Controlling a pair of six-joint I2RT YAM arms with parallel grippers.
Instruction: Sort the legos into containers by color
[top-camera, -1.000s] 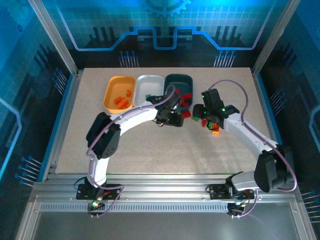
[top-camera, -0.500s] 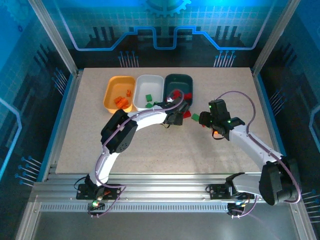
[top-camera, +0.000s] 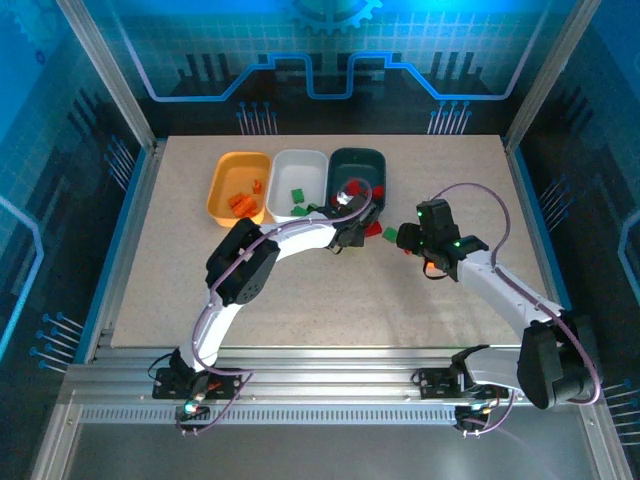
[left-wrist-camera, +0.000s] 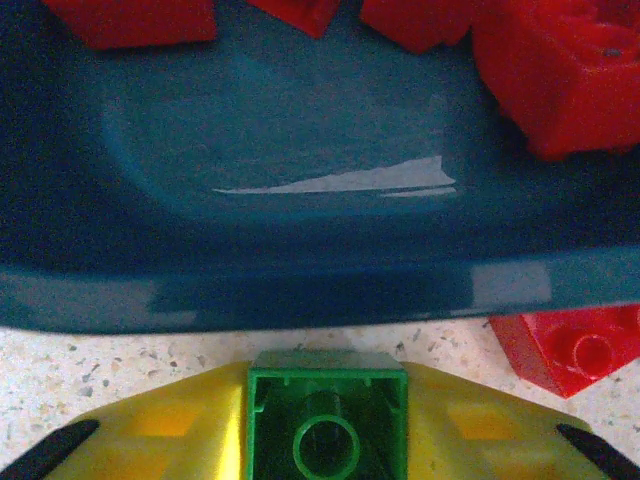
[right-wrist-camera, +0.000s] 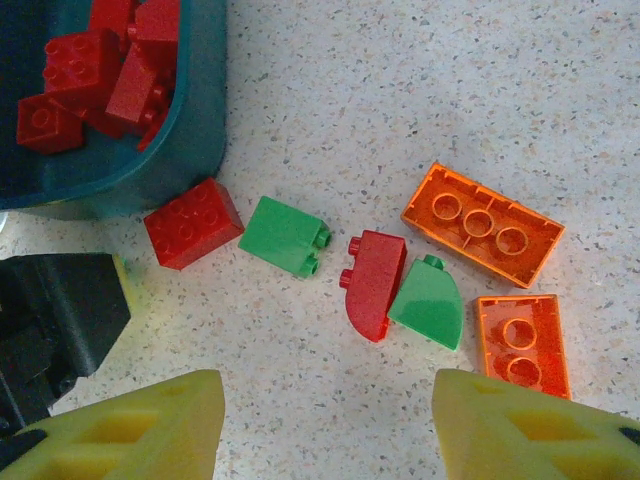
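The white container (top-camera: 298, 192) holds green and lies outward of my left gripper, beside the teal one. That gripper should lift outward over it next and release the green lego.
My left gripper (left-wrist-camera: 327, 440) is shut on a green lego (left-wrist-camera: 327, 420), hollow underside toward the camera, just above the table beside the near wall of the dark teal container (left-wrist-camera: 300, 270), which holds red legos (left-wrist-camera: 560, 60). In the top view this gripper (top-camera: 350, 228) sits at the teal container's (top-camera: 357, 165) front edge. My right gripper (right-wrist-camera: 330, 420) hangs open over loose legos: a red brick (right-wrist-camera: 193, 223), a green brick (right-wrist-camera: 283, 235), a curved red piece (right-wrist-camera: 375, 283), a curved green piece (right-wrist-camera: 430, 305) and two orange bricks (right-wrist-camera: 482, 223).
The orange-yellow container (top-camera: 238, 188) holds orange legos and the white container (top-camera: 299, 170) holds green ones, both left of the teal one. A lone red lego (left-wrist-camera: 575, 345) lies on the table by the teal wall. The left arm's black body (right-wrist-camera: 50, 320) is close to the right gripper.
The left gripper has closed onto the green lego by the teal container's front edge. The right arm shifted slightly right a second ago and has since held still, open.
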